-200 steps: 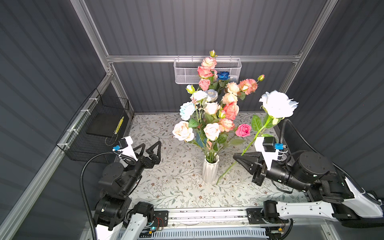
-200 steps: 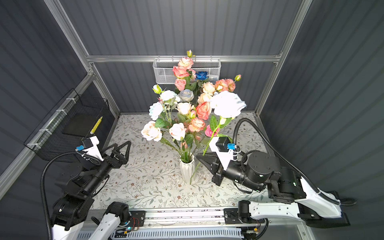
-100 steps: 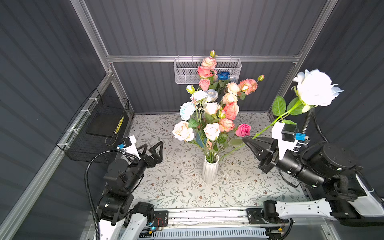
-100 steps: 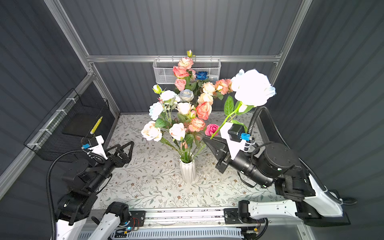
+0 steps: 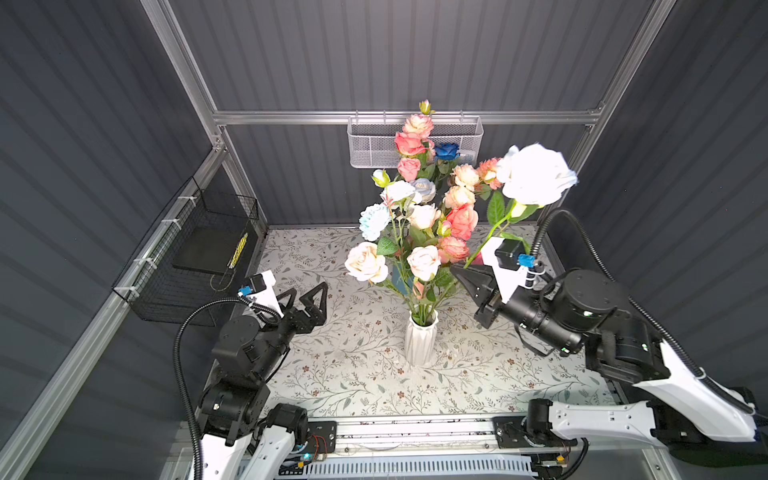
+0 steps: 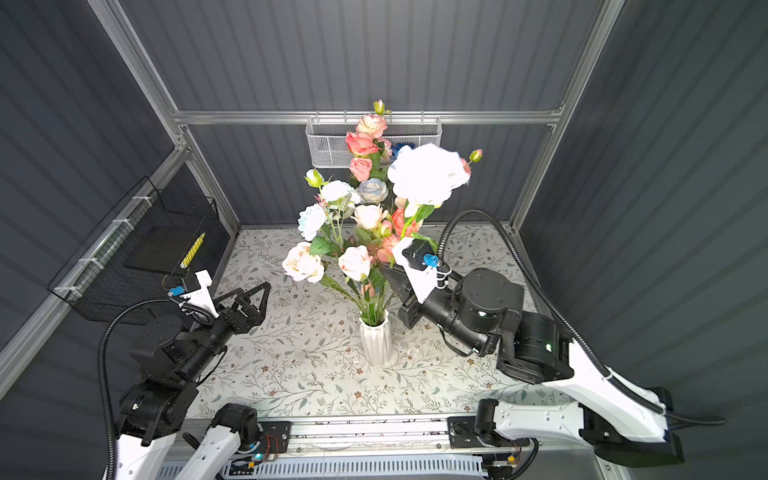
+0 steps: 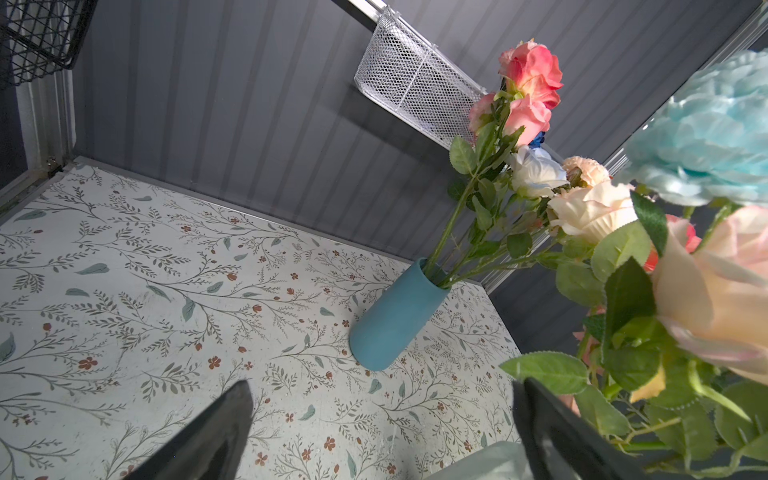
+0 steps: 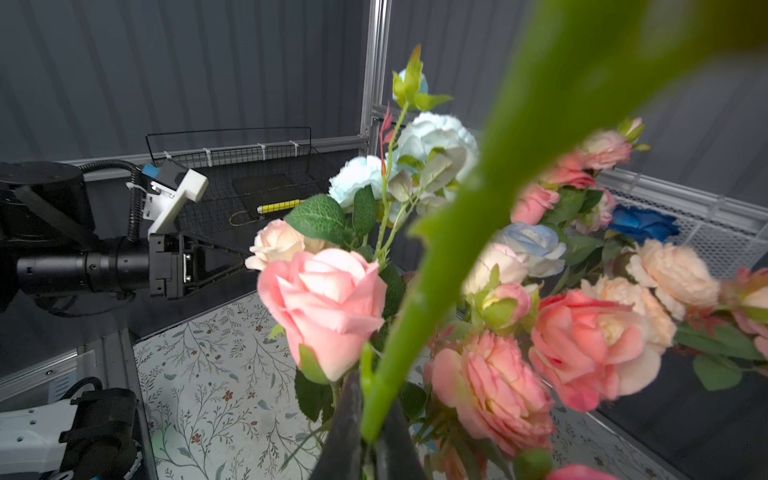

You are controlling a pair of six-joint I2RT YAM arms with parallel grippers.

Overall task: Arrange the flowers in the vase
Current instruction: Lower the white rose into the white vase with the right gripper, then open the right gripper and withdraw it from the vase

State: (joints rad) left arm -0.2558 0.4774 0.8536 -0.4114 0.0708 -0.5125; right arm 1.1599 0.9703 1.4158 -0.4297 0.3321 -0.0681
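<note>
Next, my right gripper brings the white rose's green stem down toward the opening of the white ribbed vase (image 5: pixel 420 340) and releases it there. That opening lies below my gripper.
A white ribbed vase (image 5: pixel 420 340) (image 6: pixel 376 343) stands mid-table and holds many of the flowers (image 5: pixel 419 216) (image 6: pixel 353 232), pink, peach, cream and pale blue. My right gripper (image 5: pixel 459 272) (image 6: pixel 386 272) (image 8: pixel 372 415) is shut on the green stem (image 8: pixel 415 328) of a big white rose (image 5: pixel 536 174) (image 6: pixel 428 174), whose bloom hangs high at the bouquet's right side. A blue vase (image 7: pixel 395 320) with more stems stands behind the white one. My left gripper (image 5: pixel 307 293) (image 6: pixel 249 295) (image 7: pixel 380 386) is open and empty, left of the bouquet.
A white mesh basket (image 5: pixel 374 145) hangs on the back wall behind the blooms. A black wire basket (image 5: pixel 195 257) with a black tray is fixed to the left wall. The floral table cover (image 5: pixel 332 374) ends at the front rail (image 5: pixel 415 428).
My right gripper lifted the white rose up and to the right, then swung it back left against the bouquet. The left arm edged slightly toward the vase, still open.
</note>
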